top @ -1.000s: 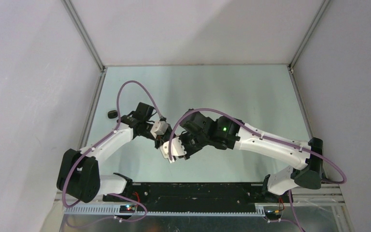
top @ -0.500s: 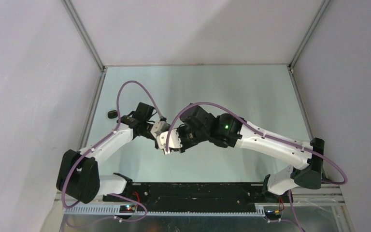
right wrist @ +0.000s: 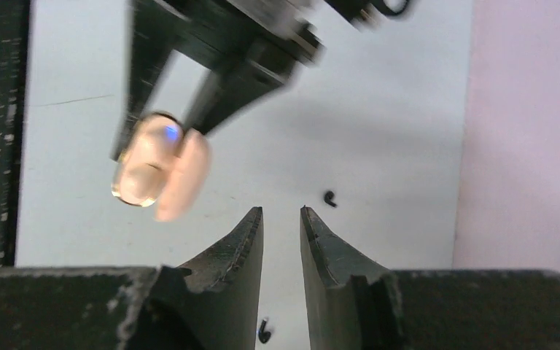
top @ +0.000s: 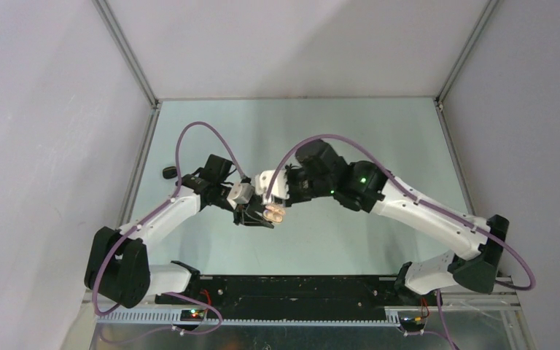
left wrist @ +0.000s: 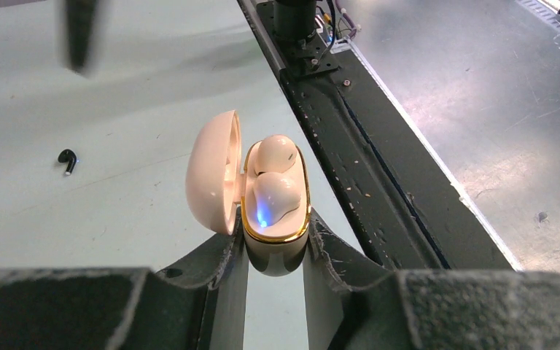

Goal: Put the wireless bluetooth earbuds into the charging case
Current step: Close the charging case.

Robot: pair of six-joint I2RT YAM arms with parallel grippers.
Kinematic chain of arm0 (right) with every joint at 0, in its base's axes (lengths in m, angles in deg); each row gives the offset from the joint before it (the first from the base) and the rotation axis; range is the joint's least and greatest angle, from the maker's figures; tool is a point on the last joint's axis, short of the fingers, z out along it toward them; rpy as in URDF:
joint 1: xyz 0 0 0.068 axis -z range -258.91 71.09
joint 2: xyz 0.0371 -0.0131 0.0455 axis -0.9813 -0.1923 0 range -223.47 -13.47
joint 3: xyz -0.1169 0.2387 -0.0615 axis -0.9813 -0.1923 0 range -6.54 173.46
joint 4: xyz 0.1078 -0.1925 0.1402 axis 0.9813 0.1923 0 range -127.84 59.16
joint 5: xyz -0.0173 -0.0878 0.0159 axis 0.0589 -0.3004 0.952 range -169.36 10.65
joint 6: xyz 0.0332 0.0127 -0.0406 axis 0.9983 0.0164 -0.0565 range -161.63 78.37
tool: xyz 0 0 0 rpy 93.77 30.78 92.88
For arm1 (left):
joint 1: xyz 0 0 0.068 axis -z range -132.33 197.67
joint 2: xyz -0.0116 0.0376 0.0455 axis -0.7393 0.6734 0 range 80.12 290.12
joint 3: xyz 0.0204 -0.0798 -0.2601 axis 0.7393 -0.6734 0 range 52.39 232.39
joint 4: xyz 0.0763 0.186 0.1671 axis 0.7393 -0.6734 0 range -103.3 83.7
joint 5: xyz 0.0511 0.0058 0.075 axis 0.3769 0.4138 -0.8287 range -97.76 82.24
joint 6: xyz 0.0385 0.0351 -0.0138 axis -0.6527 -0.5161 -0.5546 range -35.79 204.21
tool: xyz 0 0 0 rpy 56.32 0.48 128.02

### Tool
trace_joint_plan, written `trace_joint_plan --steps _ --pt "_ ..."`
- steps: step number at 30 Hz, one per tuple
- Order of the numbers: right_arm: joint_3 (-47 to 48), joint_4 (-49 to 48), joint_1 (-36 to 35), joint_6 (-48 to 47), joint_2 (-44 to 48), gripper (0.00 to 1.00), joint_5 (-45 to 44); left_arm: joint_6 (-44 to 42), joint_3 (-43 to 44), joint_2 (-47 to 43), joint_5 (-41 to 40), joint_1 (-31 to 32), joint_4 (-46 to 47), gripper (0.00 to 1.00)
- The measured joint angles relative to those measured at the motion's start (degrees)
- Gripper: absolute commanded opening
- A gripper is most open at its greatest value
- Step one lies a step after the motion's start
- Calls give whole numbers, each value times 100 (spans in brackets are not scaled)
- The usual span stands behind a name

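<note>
My left gripper will next move outward and left in the top view, then lower the case (left wrist: 275,219) onto the open table, as both earbuds are in it.
My left gripper (left wrist: 275,244) is shut on the cream charging case (left wrist: 275,219), which has a gold rim. Its lid (left wrist: 211,171) stands open to the left. Two cream-white earbuds (left wrist: 275,175) sit in the case and a blue light glows on the nearer one. The case also shows in the top view (top: 274,213). My right gripper (right wrist: 281,213) is slightly open and empty, above the table beside the case (right wrist: 142,171). Two black earbuds lie on the table, one past its tips (right wrist: 329,198) and one under its fingers (right wrist: 264,332). One black earbud shows in the left wrist view (left wrist: 67,158).
A small dark object (top: 168,172) lies by the left wall. The black base rail (left wrist: 364,160) runs along the near table edge, close to the case. Both arms meet at the table's middle left, their purple cables arching above.
My right gripper has drawn back from over the case toward the far side and lifted. The open case now shows in the top view. My left arm has barely moved.
</note>
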Motion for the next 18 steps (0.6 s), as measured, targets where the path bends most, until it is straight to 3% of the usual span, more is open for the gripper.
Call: trace_joint_plan --steps 6,18 --pt "-492 -562 317 225 271 29 -240 2 0 0 -2 0 -2 0" --pt "-741 -240 -28 192 157 29 431 579 0 44 -142 2 330 0"
